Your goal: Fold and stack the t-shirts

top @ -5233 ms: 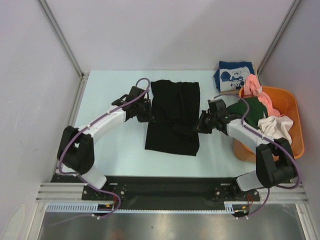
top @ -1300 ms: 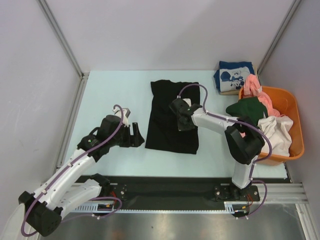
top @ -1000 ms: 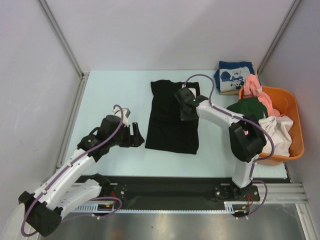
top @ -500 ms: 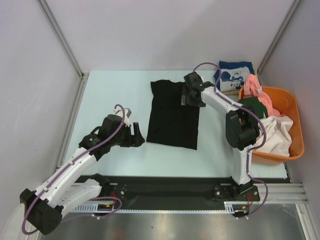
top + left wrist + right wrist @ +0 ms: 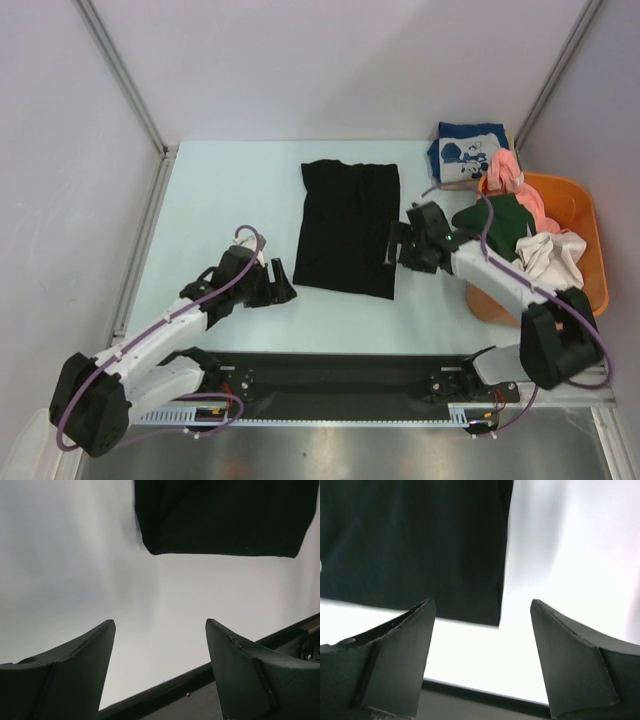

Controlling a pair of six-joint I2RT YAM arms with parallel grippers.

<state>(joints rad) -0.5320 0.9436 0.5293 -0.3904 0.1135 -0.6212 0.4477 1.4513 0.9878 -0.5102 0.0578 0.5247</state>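
Note:
The left gripper comes down and slightly outward onto the black t-shirt's near corner (image 5: 298, 281) (image 5: 155, 548) beside it next, since that corner still lies beyond its open fingers.
A black t-shirt (image 5: 345, 228) lies flat in the middle of the table as a long folded strip. Its near edge fills the top of the left wrist view (image 5: 225, 515) and the upper left of the right wrist view (image 5: 415, 540). My left gripper (image 5: 281, 284) (image 5: 160, 630) is open just left of the shirt's near-left corner, holding nothing. My right gripper (image 5: 398, 246) (image 5: 481, 611) is open beside the shirt's right edge, also holding nothing. A folded navy t-shirt with white print (image 5: 467, 152) rests at the back right.
An orange basket (image 5: 585, 215) stands at the right edge, holding pink (image 5: 510, 172), dark green (image 5: 494, 220) and off-white (image 5: 552, 255) t-shirts. Grey walls close in the left and right sides. A black rail (image 5: 330, 372) runs along the near edge.
My right gripper swept to the shirt's far edge, opened and came back to the right of the shirt. The left arm slid nearer the front edge, opening.

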